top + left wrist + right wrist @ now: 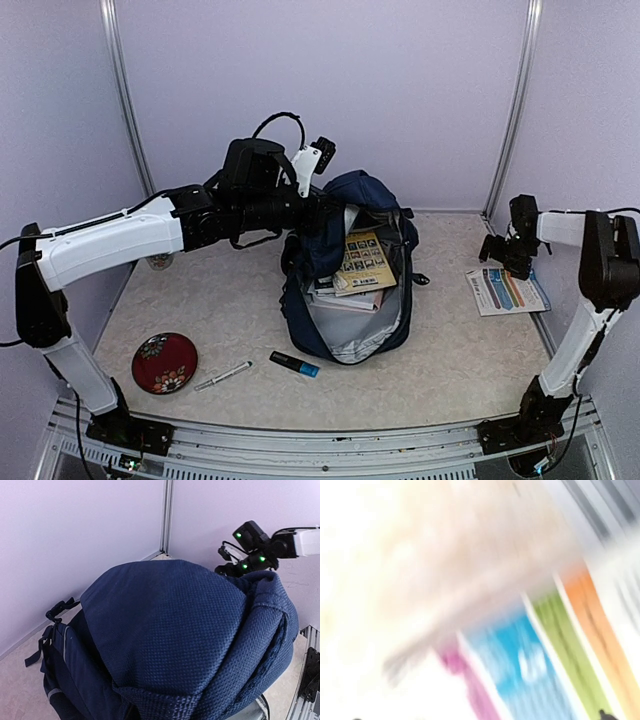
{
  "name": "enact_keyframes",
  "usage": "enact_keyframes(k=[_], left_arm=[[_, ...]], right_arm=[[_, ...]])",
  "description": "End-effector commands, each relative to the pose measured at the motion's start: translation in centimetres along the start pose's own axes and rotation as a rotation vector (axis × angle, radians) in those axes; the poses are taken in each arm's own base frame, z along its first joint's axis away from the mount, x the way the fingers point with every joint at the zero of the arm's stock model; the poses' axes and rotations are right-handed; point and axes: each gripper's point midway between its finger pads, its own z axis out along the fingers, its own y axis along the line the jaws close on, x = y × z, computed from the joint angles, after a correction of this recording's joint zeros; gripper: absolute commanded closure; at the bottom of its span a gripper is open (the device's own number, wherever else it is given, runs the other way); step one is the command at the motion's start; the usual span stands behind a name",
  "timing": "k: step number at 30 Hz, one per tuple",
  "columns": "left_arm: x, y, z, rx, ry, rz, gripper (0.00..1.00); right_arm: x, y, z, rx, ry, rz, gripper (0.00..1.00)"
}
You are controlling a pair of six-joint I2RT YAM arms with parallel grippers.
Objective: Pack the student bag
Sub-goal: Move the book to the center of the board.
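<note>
Next, my left gripper draws the bag's upper flap to the left in the top view and releases it, because clear tabletop lies there.
The student bag point(345, 330), navy blue with grey lining, lies in the middle of the table with its main compartment unzipped. Inside it, books point(362, 262) with a yellow cover on top are stacked. My left gripper point(318, 212) is shut on the bag's upper flap and holds it lifted; in the left wrist view the navy fabric point(165, 630) hides the fingers. My right gripper point(500, 258) hovers open at the far right, just over a striped booklet point(507, 290). The right wrist view is blurred and shows only the booklet's coloured bands point(525, 665).
Near the front left lie a round red case point(165, 362), a silver pen point(223, 376) and a blue-tipped marker point(294, 364). A small black strap end point(420, 279) sits right of the bag, as part of it. Walls with metal posts enclose the table.
</note>
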Motion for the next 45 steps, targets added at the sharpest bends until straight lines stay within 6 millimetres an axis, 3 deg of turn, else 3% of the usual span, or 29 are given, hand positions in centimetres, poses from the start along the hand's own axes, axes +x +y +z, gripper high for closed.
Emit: enact_keyframes(k=[1, 6, 10, 12, 16, 21, 24, 27, 30, 35, 37, 39, 42, 45], left_arm=[[1.6, 4.5, 0.4, -0.123, 0.015, 0.006, 1.00], [1.9, 3.9, 0.9, -0.082, 0.006, 0.021, 1.00], [2.2, 3.9, 1.4, -0.073, 0.020, 0.035, 1.00], [2.3, 3.9, 1.6, -0.068, 0.025, 0.038, 1.00], [2.1, 3.8, 1.5, -0.063, 0.021, 0.036, 1.00], [1.8, 3.8, 1.1, -0.061, 0.016, 0.033, 1.00], [1.5, 3.8, 0.4, -0.063, 0.009, 0.032, 1.00], [1.1, 4.0, -0.5, -0.074, -0.013, 0.035, 1.00], [0.5, 4.1, -1.5, -0.083, -0.031, 0.041, 1.00], [-0.4, 4.2, -3.1, -0.090, -0.068, 0.047, 1.00], [-0.5, 4.4, -3.4, -0.096, -0.080, 0.048, 1.00], [-0.2, 4.6, -3.3, -0.102, -0.074, 0.049, 1.00], [0.4, 4.6, -2.9, -0.100, -0.051, 0.043, 1.00], [1.1, 4.5, -3.0, -0.092, -0.034, 0.045, 1.00]], right_arm=[[-3.5, -0.9, 3.0, 0.131, 0.015, -0.092, 0.01], [-3.6, -3.9, 6.5, 0.323, 0.070, -0.125, 0.02], [-2.2, -5.4, 8.8, 0.399, 0.150, -0.160, 0.05], [-0.9, -5.1, 9.6, 0.380, 0.189, -0.171, 0.12], [1.8, -3.7, 9.3, 0.375, 0.211, -0.236, 0.25], [6.2, -2.2, 8.7, 0.295, 0.287, -0.261, 0.30], [8.7, 0.2, 7.4, 0.173, 0.302, -0.264, 0.36], [13.2, 4.4, 6.7, -0.015, 0.388, -0.318, 0.37], [17.6, 7.0, 5.2, -0.163, 0.475, -0.317, 0.39], [22.1, 13.4, -0.6, -0.472, 0.528, -0.418, 0.40], [20.8, 14.5, -2.8, -0.530, 0.482, -0.442, 0.33], [17.7, 13.3, -3.3, -0.482, 0.395, -0.401, 0.29], [13.1, 7.8, -2.3, -0.313, 0.301, -0.222, 0.20], [10.6, 2.4, -1.5, -0.177, 0.210, -0.104, 0.05]])
